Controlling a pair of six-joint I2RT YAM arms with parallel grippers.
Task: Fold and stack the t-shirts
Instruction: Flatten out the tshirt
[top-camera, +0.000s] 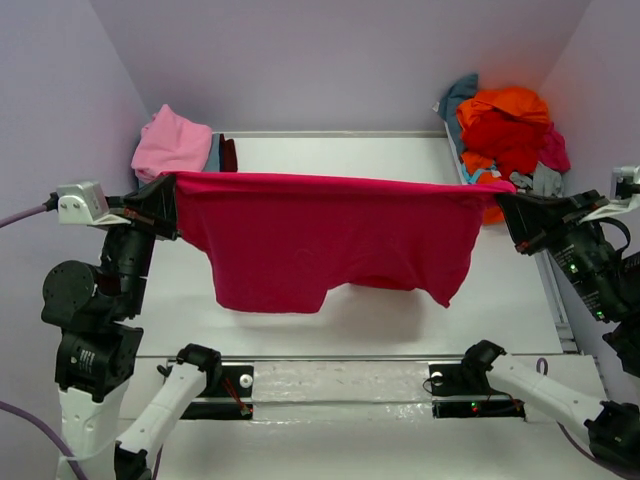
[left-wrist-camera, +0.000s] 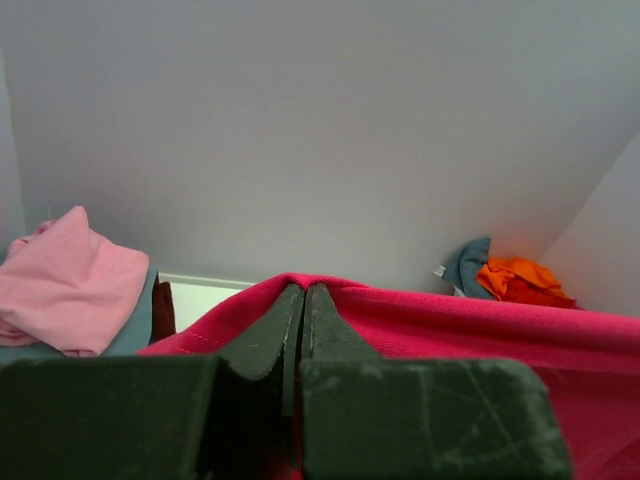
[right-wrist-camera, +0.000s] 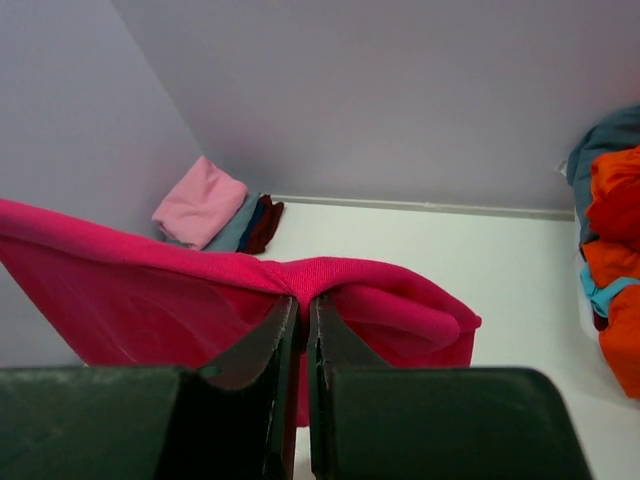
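The shirt still hangs above the table, so my left gripper will next move outward and down to the bare tabletop (top-camera: 262, 154) (left-wrist-camera: 195, 304) beside the folded stack and release its corner.
A magenta-red t-shirt (top-camera: 320, 245) hangs stretched in the air across the table, its top edge taut between both grippers. My left gripper (top-camera: 168, 198) is shut on its left corner; in the left wrist view the cloth (left-wrist-camera: 480, 330) bulges over the closed left gripper (left-wrist-camera: 303, 292). My right gripper (top-camera: 508, 205) is shut on the right corner, where the fabric (right-wrist-camera: 380, 290) bunches over the pinching right gripper (right-wrist-camera: 303, 303). A folded stack topped by a pink t-shirt (top-camera: 172, 143) sits at the back left. A heap of unfolded t-shirts (top-camera: 505, 125), mostly orange and red, lies at the back right.
The white table (top-camera: 380, 320) lies below the hanging shirt, whose lower hem hangs above it. Lavender walls close in the back and both sides. A metal rail (top-camera: 340, 375) with both arm bases runs along the near edge.
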